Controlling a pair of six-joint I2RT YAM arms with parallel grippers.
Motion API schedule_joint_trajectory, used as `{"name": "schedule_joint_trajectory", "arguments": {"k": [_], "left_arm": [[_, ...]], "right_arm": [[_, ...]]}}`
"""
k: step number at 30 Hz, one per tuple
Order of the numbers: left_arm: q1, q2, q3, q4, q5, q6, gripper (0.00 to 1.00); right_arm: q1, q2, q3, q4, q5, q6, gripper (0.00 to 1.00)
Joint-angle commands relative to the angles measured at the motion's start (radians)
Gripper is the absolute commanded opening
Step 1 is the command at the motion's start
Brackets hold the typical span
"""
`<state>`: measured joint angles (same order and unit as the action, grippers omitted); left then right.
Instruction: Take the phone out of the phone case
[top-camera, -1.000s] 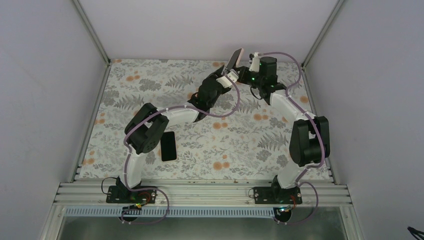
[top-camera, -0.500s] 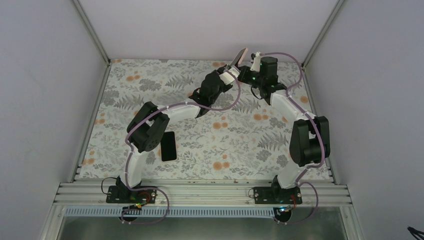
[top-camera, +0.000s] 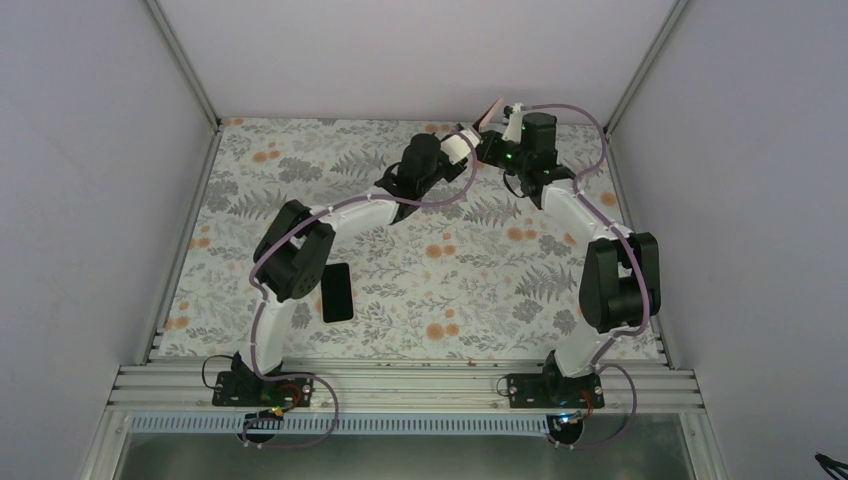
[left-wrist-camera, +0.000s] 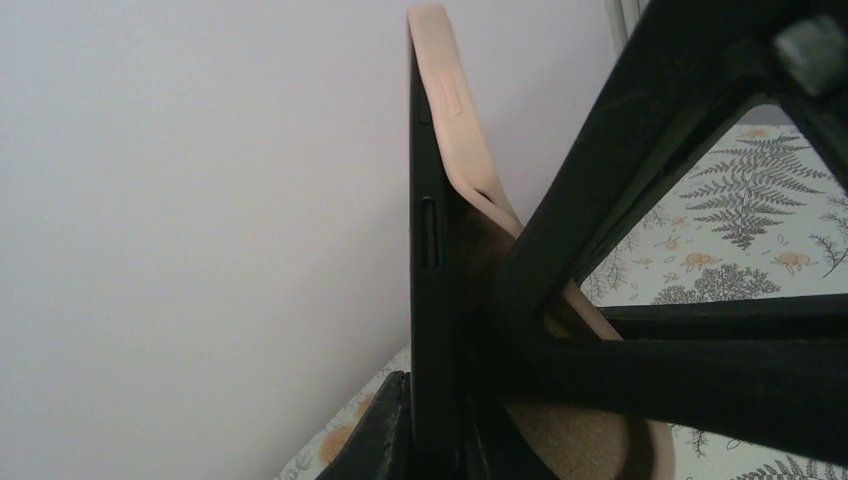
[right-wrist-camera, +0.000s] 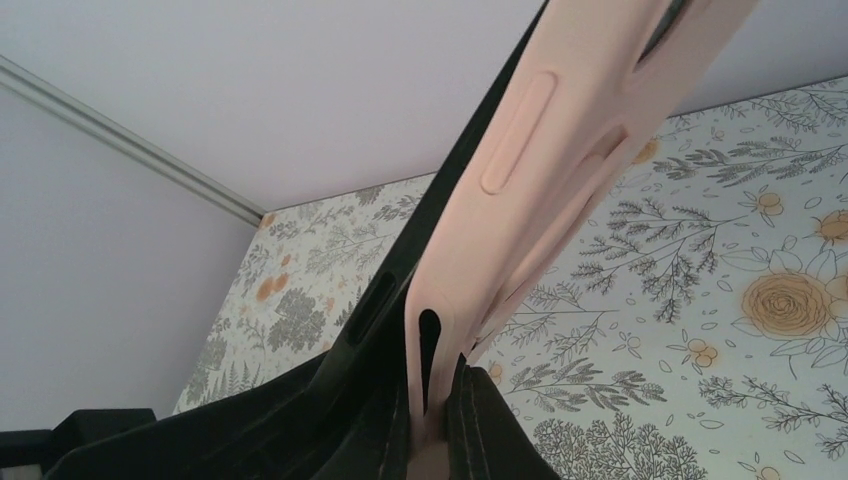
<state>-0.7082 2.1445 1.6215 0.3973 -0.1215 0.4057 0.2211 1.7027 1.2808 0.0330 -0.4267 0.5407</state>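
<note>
The phone case (top-camera: 491, 110) bends away, so my left gripper next draws the phone left in top view, back and down, releasing it beside the second slab.
A black phone (left-wrist-camera: 432, 250) stands on edge in a pale pink phone case (left-wrist-camera: 462, 130), raised above the back of the table (top-camera: 300, 180). The case's lower part bends away from the phone's side. My left gripper (left-wrist-camera: 435, 440) is shut on the phone's lower end, one finger (left-wrist-camera: 395, 430) pressed against its face. My right gripper (right-wrist-camera: 435, 425) is shut on the case's edge (right-wrist-camera: 520, 200), with the phone (right-wrist-camera: 385, 290) just left of it. In the top view the left gripper (top-camera: 465, 138) and the right gripper (top-camera: 487, 140) meet under the case (top-camera: 491, 110).
A second black phone-like slab (top-camera: 337, 292) lies flat on the flowered cloth beside the left arm's elbow. The back wall stands close behind the grippers, and metal frame posts (top-camera: 640, 70) rise at the back corners.
The left gripper has closed on the phone and its wrist has moved toward the back wall. The cased phone has tipped back and shows smaller from above. The right arm has stayed put.
</note>
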Motion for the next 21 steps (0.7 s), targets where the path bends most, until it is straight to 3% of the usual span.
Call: {"name": "schedule_joint_trajectory", "arguments": {"k": [1,13,21], "left_arm": [[0.116,0.033,0.014,-0.005,-0.112,0.013,0.09],[0.174,-0.060,-0.087,0.025,-0.072,0.057,0.06],[0.209,-0.147,-0.146,0.033,-0.068,0.123,0.06]], "right_arm": [[0.050,-0.048,0.038,-0.083,-0.306,-0.070,0.03],[-0.041,-0.020,0.070,-0.202,-0.237,-0.195,0.03],[-0.103,-0.016,0.054,-0.240,-0.107,-0.307,0.03]]}}
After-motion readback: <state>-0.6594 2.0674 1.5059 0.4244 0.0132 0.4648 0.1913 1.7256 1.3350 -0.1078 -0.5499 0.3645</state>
